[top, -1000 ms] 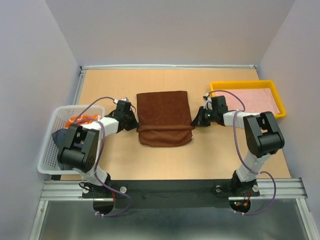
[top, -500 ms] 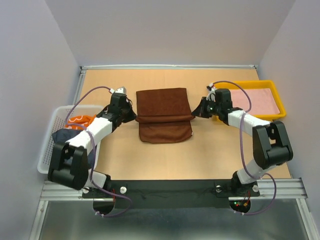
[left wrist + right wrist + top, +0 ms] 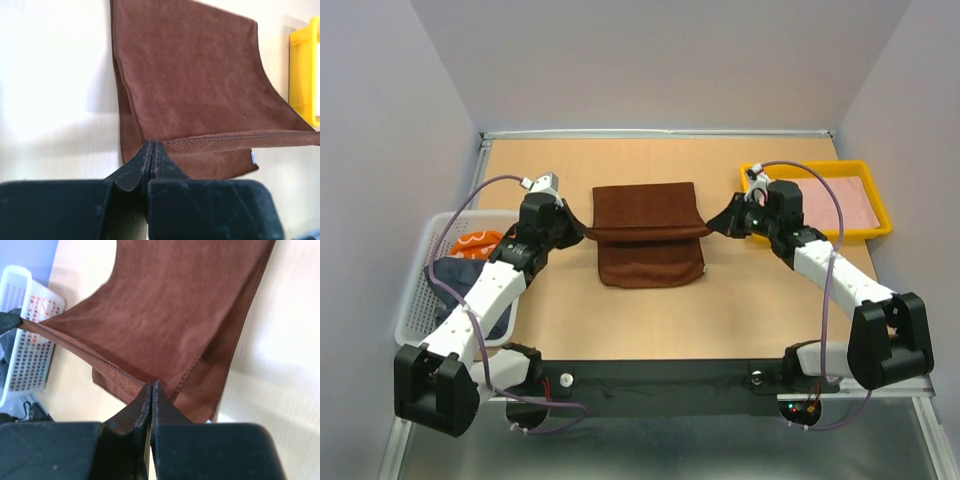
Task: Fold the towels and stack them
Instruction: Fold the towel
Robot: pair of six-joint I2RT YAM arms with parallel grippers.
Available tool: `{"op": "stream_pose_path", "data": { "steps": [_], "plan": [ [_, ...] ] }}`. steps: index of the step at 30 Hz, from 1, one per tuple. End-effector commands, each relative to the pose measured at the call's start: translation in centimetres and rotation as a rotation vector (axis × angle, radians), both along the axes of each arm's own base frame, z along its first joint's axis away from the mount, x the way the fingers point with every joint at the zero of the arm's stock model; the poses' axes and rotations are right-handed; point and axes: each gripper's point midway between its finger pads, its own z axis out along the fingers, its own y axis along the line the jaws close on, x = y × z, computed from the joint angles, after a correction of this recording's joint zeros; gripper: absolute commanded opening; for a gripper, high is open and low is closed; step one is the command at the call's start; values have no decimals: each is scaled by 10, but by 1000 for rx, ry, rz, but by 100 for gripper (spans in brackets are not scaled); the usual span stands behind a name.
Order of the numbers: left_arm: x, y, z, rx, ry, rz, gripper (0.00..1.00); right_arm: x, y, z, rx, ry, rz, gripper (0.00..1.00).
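Observation:
Next, my left gripper moves down and draws back, bringing the lifted edge's corner down over the lower layer's near corner.
A reddish-brown towel lies in the middle of the table, its far part flat. One edge is lifted and stretched taut between both grippers, with a lower layer showing below it. My left gripper is shut on that edge's left corner, seen at the jaw tips against the towel. My right gripper is shut on the right corner, its tips pinching the towel. An orange towel and a dark navy towel lie in the basket.
A white mesh basket stands at the left table edge, also seen as the basket in the right wrist view. A yellow tray holding a pink cloth sits at the back right. Walls enclose the table.
Both grippers have risen and moved toward the far side, carrying the brown towel's held edge up and over the lower layer. Both arms have risen, their elbows drawing back toward the near side.

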Motion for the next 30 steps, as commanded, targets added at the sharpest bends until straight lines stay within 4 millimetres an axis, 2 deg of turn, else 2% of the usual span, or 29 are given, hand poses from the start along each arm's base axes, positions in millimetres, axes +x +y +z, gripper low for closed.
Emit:
{"op": "stream_pose_path", "data": {
  "steps": [1, 2, 5, 8, 16, 18, 22, 24, 25, 26, 28, 29, 30],
  "plan": [
    [-18, 23, -42, 45, 83, 88, 0, -10, -23, -35, -68, 71, -79, 0],
    [-21, 21, -60, 39, 112, 83, 0, -14, -25, -51, -88, 106, -79, 0],
    [-29, 10, -86, -12, 163, 47, 0, -21, -29, -82, -124, 177, -86, 1],
    [-37, 2, -106, -24, 214, 32, 0, -27, -30, -101, -138, 230, -77, 0],
    [-46, 4, -126, -11, 250, 49, 3, -37, -33, -132, -157, 324, -87, 1],
    [-47, 4, -128, -11, 258, 49, 4, -37, -33, -135, -158, 332, -85, 1],
    [-50, 3, -135, -4, 281, 49, 10, -38, -35, -141, -168, 347, -91, 10],
    [-47, 2, -133, -6, 276, 49, 15, -33, -35, -139, -175, 337, -98, 12],
    [-46, 2, -132, -3, 276, 49, 16, -29, -35, -136, -175, 330, -103, 15],
    [-43, 1, -129, -5, 268, 45, 22, -24, -33, -128, -168, 304, -100, 19],
    [-38, -3, -119, -17, 248, 37, 29, -20, -31, -116, -154, 276, -100, 36],
    [-34, -5, -108, -29, 220, 37, 37, -17, -31, -103, -140, 242, -105, 51],
    [-34, -5, -102, -30, 207, 38, 42, -16, -32, -97, -138, 226, -116, 58]
  ]
}}
